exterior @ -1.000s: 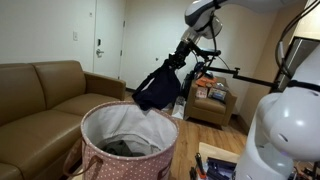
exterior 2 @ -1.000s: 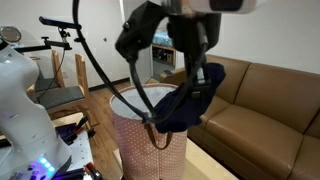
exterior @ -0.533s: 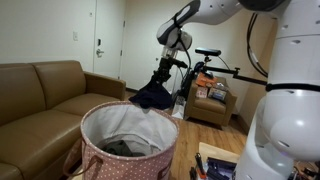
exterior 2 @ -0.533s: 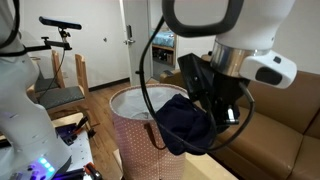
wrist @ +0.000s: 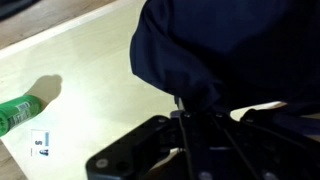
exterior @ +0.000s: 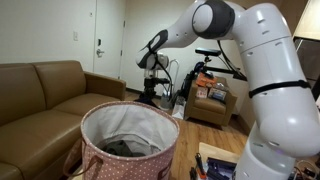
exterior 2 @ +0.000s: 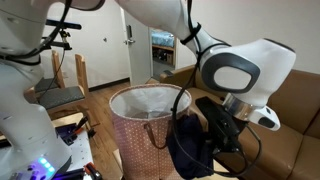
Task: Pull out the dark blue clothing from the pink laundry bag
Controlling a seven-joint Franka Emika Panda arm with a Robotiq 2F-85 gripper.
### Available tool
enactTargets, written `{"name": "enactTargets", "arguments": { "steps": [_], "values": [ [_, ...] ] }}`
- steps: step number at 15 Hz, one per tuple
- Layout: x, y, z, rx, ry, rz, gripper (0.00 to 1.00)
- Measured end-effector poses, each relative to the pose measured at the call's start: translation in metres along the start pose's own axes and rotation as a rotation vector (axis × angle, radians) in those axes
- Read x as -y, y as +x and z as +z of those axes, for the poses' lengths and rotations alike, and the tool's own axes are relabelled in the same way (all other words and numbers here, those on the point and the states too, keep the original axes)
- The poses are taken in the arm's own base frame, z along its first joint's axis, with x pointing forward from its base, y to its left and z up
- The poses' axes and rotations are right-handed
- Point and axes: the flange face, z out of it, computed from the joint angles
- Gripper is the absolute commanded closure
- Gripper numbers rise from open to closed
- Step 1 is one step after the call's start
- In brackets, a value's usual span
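Observation:
The dark blue clothing [exterior 2: 190, 152] hangs fully outside the pink laundry bag, so it goes down toward the pale wooden tabletop next, for my gripper to release.
The pink laundry bag [exterior: 112, 166] stands on the pale wooden tabletop next to the sofa and also shows in an exterior view [exterior 2: 135, 140]. My gripper [exterior 2: 216, 132] is shut on the dark blue clothing [exterior 2: 190, 152], which hangs low outside the bag, beside its wall. In an exterior view the gripper [exterior: 150, 87] is behind the bag's far rim, which hides most of the clothing [exterior: 148, 99]. In the wrist view the clothing [wrist: 220, 50] bunches above my gripper [wrist: 190, 118] over the light wooden tabletop. Greyish clothes [exterior: 125, 147] lie inside the bag.
A brown sofa [exterior: 40, 95] stands beside the bag and also shows in an exterior view [exterior 2: 290, 90]. A brown armchair with boxes [exterior: 210, 95] is at the back. A green bottle [wrist: 14, 113] and a small white card [wrist: 40, 146] lie on the tabletop.
The arm has swung down with the dark blue clothing, from above the bag's rim to low beside the bag, outside it. The grip has stayed shut.

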Motion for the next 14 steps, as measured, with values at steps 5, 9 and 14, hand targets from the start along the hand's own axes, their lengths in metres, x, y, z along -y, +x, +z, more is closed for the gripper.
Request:
{"name": "enactTargets", "arguments": {
  "steps": [5, 9, 14],
  "values": [
    [-0.025, 0.031, 0.080, 0.097, -0.045, -0.015, 0.96],
    [-0.027, 0.046, 0.110, 0.103, -0.017, -0.036, 0.96],
    [-0.019, 0.058, 0.132, 0.101, 0.016, -0.070, 0.96]
  ]
}}
